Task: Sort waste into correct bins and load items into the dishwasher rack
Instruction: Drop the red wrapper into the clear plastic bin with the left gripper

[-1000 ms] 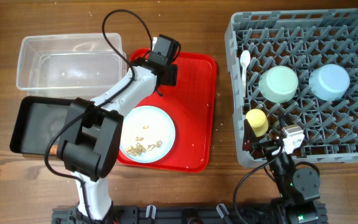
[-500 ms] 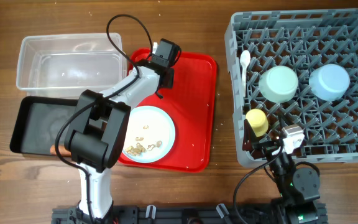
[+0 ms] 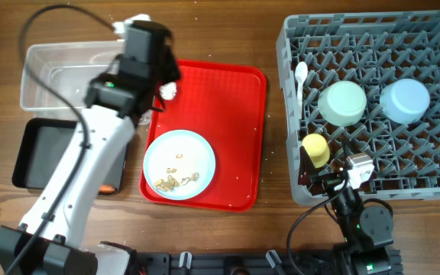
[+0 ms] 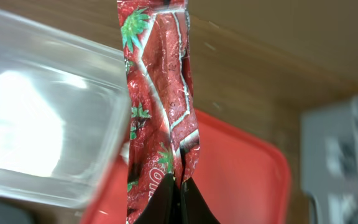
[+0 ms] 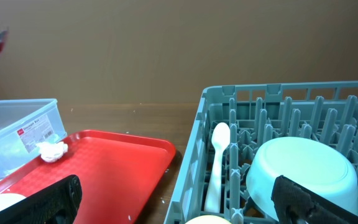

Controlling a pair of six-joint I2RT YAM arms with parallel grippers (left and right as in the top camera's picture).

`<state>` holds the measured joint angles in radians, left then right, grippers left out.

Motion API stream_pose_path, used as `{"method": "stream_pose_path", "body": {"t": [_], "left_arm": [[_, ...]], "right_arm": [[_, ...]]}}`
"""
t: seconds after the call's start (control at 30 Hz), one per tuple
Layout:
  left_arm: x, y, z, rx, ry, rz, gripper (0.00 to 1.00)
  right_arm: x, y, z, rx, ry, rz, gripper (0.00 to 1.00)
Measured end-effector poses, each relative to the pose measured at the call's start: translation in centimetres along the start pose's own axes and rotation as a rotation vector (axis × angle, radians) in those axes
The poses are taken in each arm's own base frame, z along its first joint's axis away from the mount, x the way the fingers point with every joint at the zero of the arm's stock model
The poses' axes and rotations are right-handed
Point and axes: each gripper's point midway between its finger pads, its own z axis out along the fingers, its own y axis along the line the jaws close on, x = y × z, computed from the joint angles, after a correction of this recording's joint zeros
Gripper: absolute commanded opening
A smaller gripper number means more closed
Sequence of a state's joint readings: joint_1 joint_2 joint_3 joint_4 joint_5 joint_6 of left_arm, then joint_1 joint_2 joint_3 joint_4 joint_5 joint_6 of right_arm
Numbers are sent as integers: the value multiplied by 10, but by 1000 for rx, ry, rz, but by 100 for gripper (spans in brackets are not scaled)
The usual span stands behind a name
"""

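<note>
The wrapper hangs beside the clear tub. It goes over the tub next in my left gripper, to the left in the overhead view, then down for release.
My left gripper is shut on the bottom edge of a red candy wrapper, which hangs in the air beside the clear tub. Seen from overhead, the left wrist hides both over the tub's right end. A crumpled white paper ball lies on the red tray. The pale blue plate holds beige crumbs. An orange stick lies in the black tray. The grey rack holds a white spoon, mint bowl, blue bowl and yellow cup. My right gripper stands open at the rack's near left corner.
The clear tub sits behind the black tray at the left. Bare wooden table shows between the red tray and the rack. Cables loop from both arm bases at the front edge.
My left gripper has shut on the red wrapper at the tray's far left corner and lifted it up and left toward the clear tub. The right arm has not moved.
</note>
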<state>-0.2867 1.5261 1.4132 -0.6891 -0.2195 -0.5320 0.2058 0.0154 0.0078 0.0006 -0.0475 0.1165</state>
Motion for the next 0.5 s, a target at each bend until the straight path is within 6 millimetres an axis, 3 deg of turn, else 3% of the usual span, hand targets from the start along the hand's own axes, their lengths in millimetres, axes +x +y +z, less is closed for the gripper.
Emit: {"method": "stream_pose_path", "body": {"t": [0.1,0.17,0.23,0.3,0.37,0.5], "left_arm": [[-26,75,25,-180,-35,-225,4],[-24,116,51,-274,-18,-418,4],[-14,141,73,-330,12,-566,4],[-4,152,92,-354,43,-655,4],[6,150,105,-347,76,-705,11],[22,145,120,-337,137,-791,12]], "right_arm": [[0,0,0,0,0,0,100],[0,0,0,0,0,0,100],[0,0,0,0,0,0,100],[0,0,0,0,0,0,100],[0,0,0,0,0,0,100],[0,0,0,0,0,0,100]]}}
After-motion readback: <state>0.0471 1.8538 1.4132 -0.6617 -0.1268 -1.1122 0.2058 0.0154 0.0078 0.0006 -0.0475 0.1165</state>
